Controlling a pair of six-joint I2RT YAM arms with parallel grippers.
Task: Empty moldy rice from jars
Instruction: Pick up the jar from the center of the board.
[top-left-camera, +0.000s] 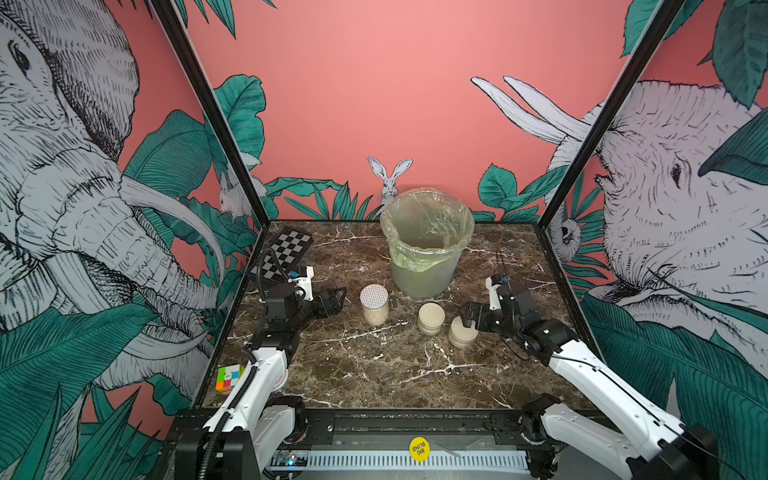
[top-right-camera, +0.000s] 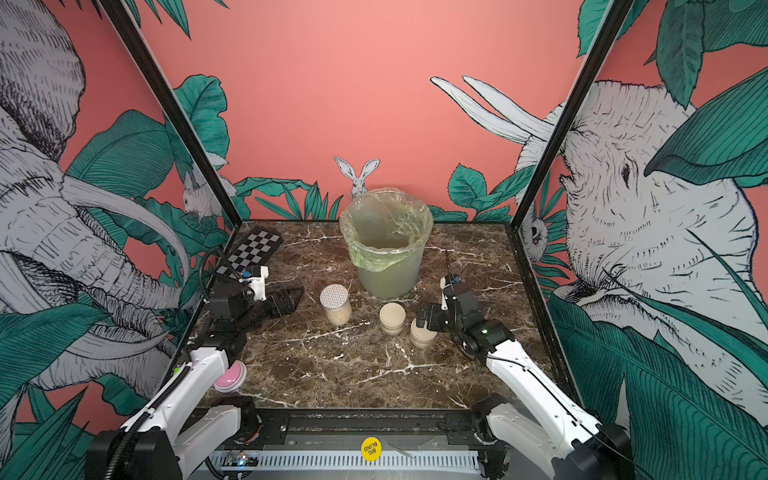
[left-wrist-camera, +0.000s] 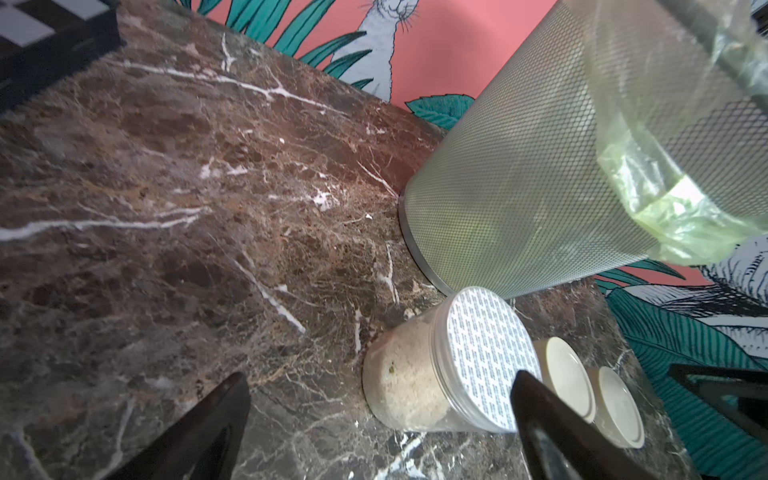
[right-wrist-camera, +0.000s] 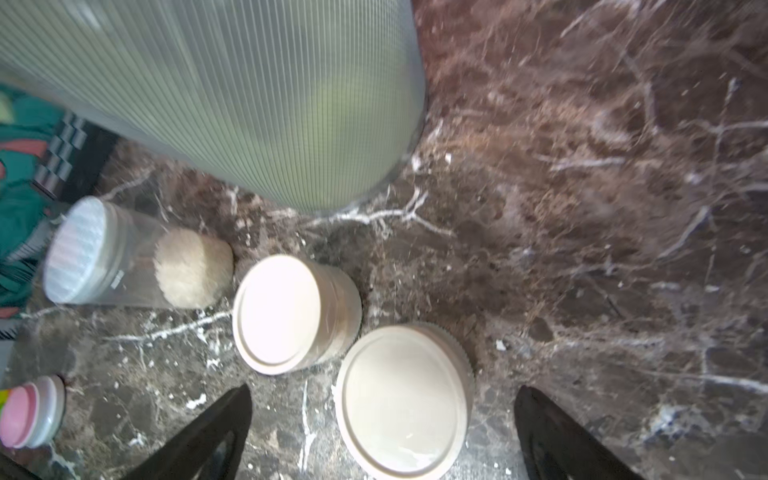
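Observation:
The nearer squat jar still has its beige lid (top-left-camera: 461, 328) (right-wrist-camera: 402, 401) below the open fingers of my right gripper. Next I will bring this gripper down over the jar and close it around the lid.
Three jars stand on the marble table (top-left-camera: 374, 374). The taller jar (top-left-camera: 374, 303) has a white dotted lid and moldy rice (left-wrist-camera: 407, 386) filling its lower half. Two squat jars with beige lids (top-left-camera: 431, 318) (top-left-camera: 462, 332) stand to its right. My left gripper (top-left-camera: 332, 299) is open and empty, just left of the tall jar (left-wrist-camera: 478, 361). My right gripper (top-left-camera: 471, 316) is open, and the nearer squat jar (right-wrist-camera: 403, 399) sits below, between its fingers. The other squat jar (right-wrist-camera: 291, 311) is just beyond.
A mesh bin (top-left-camera: 426, 249) lined with a green-tinted bag stands behind the jars, near the back wall. A chessboard (top-left-camera: 286, 253) lies at the back left. A colour cube (top-left-camera: 228, 378) and a pink-topped round thing (top-right-camera: 230, 376) sit at the front left edge.

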